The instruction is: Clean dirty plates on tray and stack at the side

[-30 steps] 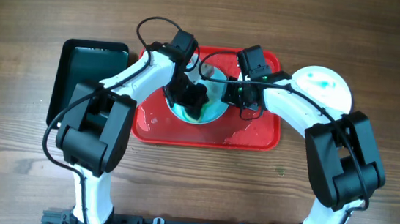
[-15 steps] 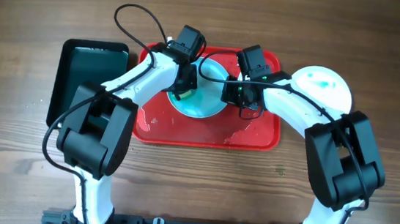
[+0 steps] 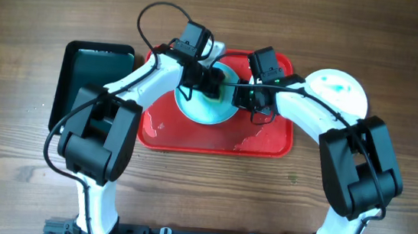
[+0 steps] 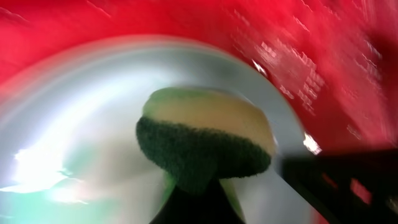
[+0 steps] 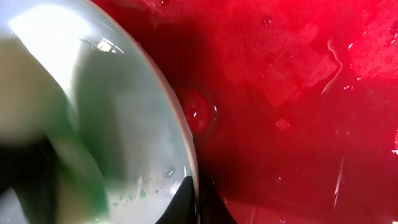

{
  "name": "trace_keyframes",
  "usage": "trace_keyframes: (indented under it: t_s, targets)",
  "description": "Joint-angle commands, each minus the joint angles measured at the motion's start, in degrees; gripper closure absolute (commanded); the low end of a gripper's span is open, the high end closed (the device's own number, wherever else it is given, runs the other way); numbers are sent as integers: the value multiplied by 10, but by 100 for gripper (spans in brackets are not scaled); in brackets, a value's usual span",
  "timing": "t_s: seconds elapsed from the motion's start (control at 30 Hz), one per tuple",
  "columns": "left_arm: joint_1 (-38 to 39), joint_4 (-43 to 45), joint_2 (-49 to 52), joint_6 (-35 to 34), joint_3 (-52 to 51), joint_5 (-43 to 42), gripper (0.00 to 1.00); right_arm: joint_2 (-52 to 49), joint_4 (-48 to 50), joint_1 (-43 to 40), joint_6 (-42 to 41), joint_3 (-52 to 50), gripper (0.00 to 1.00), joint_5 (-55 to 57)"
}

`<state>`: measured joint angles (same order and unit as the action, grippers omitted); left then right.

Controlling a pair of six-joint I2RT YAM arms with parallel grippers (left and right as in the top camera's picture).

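Next, the right gripper lifts, carries the pale-cyan plate's rim over the second white plate [image 3: 336, 91] rightward in the overhead view, then lowers and releases to stack.
A pale-cyan plate [image 3: 208, 108] lies on the red tray [image 3: 268, 142]. My left gripper [image 3: 212, 82] is shut on a green and yellow sponge [image 4: 205, 140] and presses it on the plate's far part [image 4: 93, 118]. My right gripper [image 3: 238, 97] is shut on the plate's right rim, one finger on each side of the rim [image 5: 196, 198]. The plate's inside [image 5: 118, 112] is wet with small teal specks. A second white plate [image 3: 336, 91] with teal smears lies on the table right of the tray. I see no third plate.
A dark green-black tray [image 3: 93, 83] lies on the table left of the red tray. The red tray's floor [image 5: 298, 93] is wet with streaks and drops. Both arms cross over the tray's far half.
My left gripper has swept the sponge from the plate's near part to its left edge, then to its far right part. The right gripper and the plate have stayed put.
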<state>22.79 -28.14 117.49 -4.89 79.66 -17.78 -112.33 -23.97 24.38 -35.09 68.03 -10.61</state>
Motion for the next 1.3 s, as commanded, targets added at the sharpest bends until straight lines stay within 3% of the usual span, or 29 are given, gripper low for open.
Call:
trace_keyframes:
  t_s: [0.0,0.07,0.13,0.33,0.47,0.7,0.8,0.97,1.17,1.27]
  targets:
    - [-6,20,8,-99,-2,261,96,-8,0,1,7,3,96,12]
    - [-6,0,8,-155,-2,350,96,-8,0,1,7,3,96,12]
    - [-5,-33,8,-182,-2,344,96,-8,0,1,8,3,96,12]
    - [-8,-190,0,-179,17,87,96,-8,2,1,18,3,96,-9]
    - [-60,-207,-44,-103,76,-135,96,-8,0,1,21,3,96,-52]
    - [-198,-196,-89,-110,137,-116,96,54,-40,-31,84,3,96,-105]
    - [-189,-232,-89,-110,132,-45,96,163,-98,-19,105,3,96,100]
    - [-164,-229,-88,-110,132,-16,96,249,-148,121,131,2,96,666]
    - [-161,-227,-88,-110,132,-3,96,245,-170,246,169,1,96,950]
    - [-161,-227,-88,-110,132,-3,96,245,-157,265,205,1,96,978]
